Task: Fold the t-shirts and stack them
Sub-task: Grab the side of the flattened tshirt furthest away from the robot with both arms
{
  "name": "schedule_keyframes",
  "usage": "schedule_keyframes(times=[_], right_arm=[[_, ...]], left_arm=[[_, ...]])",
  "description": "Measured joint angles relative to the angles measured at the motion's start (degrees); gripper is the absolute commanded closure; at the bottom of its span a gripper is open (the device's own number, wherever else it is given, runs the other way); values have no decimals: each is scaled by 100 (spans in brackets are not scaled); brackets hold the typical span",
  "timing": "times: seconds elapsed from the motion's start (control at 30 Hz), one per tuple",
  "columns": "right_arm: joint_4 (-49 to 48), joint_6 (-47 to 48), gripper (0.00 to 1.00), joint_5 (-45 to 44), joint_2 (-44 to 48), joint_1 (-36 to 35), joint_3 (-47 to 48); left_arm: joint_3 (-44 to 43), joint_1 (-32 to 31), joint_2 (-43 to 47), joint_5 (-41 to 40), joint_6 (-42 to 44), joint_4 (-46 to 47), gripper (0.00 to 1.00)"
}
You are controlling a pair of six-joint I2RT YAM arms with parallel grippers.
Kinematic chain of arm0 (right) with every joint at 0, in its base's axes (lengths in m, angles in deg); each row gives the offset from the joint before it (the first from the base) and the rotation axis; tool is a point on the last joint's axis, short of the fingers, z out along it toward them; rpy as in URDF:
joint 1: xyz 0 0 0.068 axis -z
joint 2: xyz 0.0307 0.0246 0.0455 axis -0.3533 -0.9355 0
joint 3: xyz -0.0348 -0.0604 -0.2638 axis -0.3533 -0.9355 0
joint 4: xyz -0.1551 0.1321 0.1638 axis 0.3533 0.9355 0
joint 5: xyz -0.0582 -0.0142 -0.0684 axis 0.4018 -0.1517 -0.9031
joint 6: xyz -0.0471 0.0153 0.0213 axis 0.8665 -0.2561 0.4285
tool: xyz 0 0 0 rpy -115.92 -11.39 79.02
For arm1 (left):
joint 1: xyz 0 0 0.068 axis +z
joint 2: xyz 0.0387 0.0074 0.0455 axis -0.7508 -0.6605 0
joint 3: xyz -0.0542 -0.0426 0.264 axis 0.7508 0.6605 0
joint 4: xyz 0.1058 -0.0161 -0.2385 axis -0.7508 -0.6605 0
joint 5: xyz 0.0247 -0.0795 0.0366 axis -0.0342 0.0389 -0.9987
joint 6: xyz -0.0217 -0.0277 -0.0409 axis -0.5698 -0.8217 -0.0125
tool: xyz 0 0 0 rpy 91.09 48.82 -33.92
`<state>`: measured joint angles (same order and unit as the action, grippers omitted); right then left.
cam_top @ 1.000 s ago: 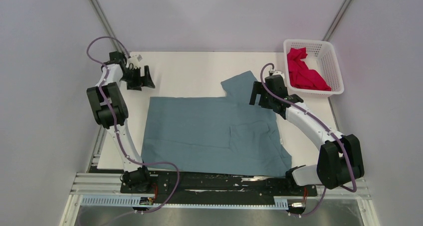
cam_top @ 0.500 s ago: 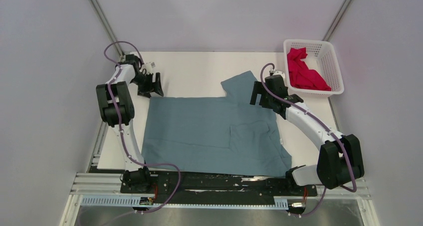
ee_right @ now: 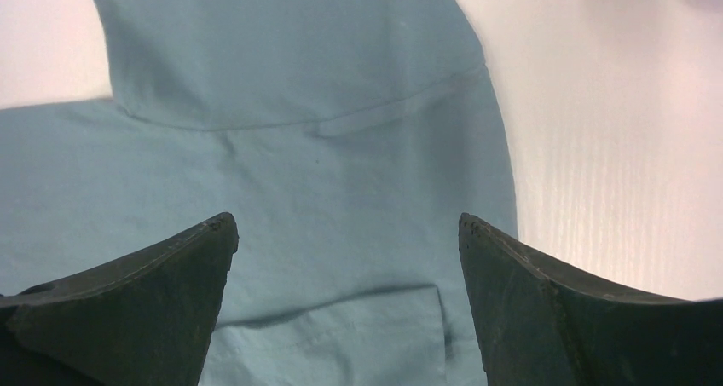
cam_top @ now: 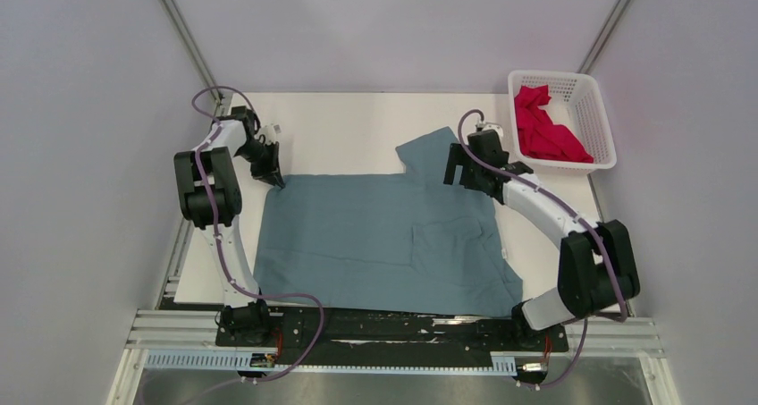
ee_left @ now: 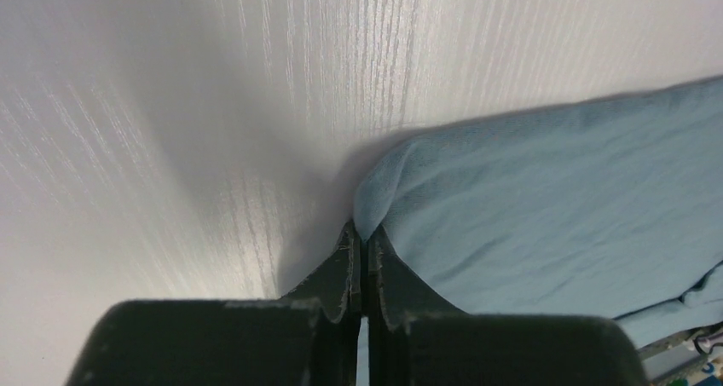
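My right gripper will next move outward and down onto the sleeve's far edge, which is outward and below it, because the sleeve sticks out past the body of the shirt.
A blue-grey t-shirt lies spread flat on the white table, with one sleeve pointing to the far side and a folded flap near its right edge. My left gripper is down at the shirt's far-left corner and shut on it; the left wrist view shows that corner of the shirt pinched at my left gripper's tips. My right gripper hovers open over the shirt just below the sleeve, and my right gripper has nothing between its fingers. The crimson-pink t-shirt lies crumpled in the basket.
A white lattice basket stands at the table's far right corner. Bare table shows beyond the shirt and in a strip on its right side. Grey walls close in on both sides.
My left gripper has travelled right and toward me to the shirt's far-left corner and gone from open to shut on it. The right arm's elbow shifted; its gripper stays open.
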<state>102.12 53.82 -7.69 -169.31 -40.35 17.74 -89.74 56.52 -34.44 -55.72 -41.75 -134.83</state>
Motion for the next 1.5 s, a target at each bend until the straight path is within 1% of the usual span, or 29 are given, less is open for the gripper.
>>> schedule_keyframes(times=[0.1, 0.2, 0.33, 0.37, 0.4, 0.5, 0.63, 0.73, 0.77, 0.87, 0.97, 1.03, 1.17, 1.2, 1.23, 1.43, 1.5], right_arm=[[9, 22, 0, 0, -776, 31, 507], [33, 57, 0, -28, -1707, 79, 1373], [26, 260, 0, -197, -3097, 138, 3071], [0, 284, 1, -219, -3237, 146, 3268], [-61, 363, 2, -289, -3753, 179, 3956], [-133, 503, 3, -369, -4505, 254, 4872], [-164, 671, 5, -402, -5375, 317, 5759], [-125, 745, 9, -385, -5792, 343, 6041], [-76, 758, 12, -374, -5873, 348, 6076], [-11, 837, 24, -358, -5947, 363, 6083], [-79, 870, 40, -367, -5893, 361, 5947], [-92, 876, 53, -343, -5766, 363, 5751], [-79, 857, 90, -315, -5451, 361, 5292], [-48, 868, 96, -295, -5386, 361, 5209], [-22, 855, 100, -278, -5331, 361, 5139], [83, 946, 100, -179, -5154, 358, 5073], [92, 984, 100, -120, -4966, 356, 4966]], left_arm=[[0, -11, 0, -17, -4, -7, 100], [0, -26, 4, -76, -11, -7, 100], [39, -63, 50, -170, -48, 42, 100], [90, -66, 87, -190, -57, 87, 100], [146, -66, 127, -214, -66, 131, 100], [286, -72, 227, -269, -90, 227, 100], [313, -72, 245, -297, -98, 256, 100], [372, -72, 295, -306, -96, 286, 100], [400, -72, 321, -310, -96, 297, 100], [422, -72, 380, -319, -94, 308, 100], [422, -72, 415, -319, -96, 317, 100], [422, -72, 420, -323, -98, 317, 100], [481, -72, 452, -352, -114, 354, 100], [516, -72, 479, -354, -116, 367, 100], [553, -72, 511, -354, -129, 376, 100], [636, -90, 809, -306, -282, 424, 100], [636, -118, 909, -308, -337, 426, 100]])
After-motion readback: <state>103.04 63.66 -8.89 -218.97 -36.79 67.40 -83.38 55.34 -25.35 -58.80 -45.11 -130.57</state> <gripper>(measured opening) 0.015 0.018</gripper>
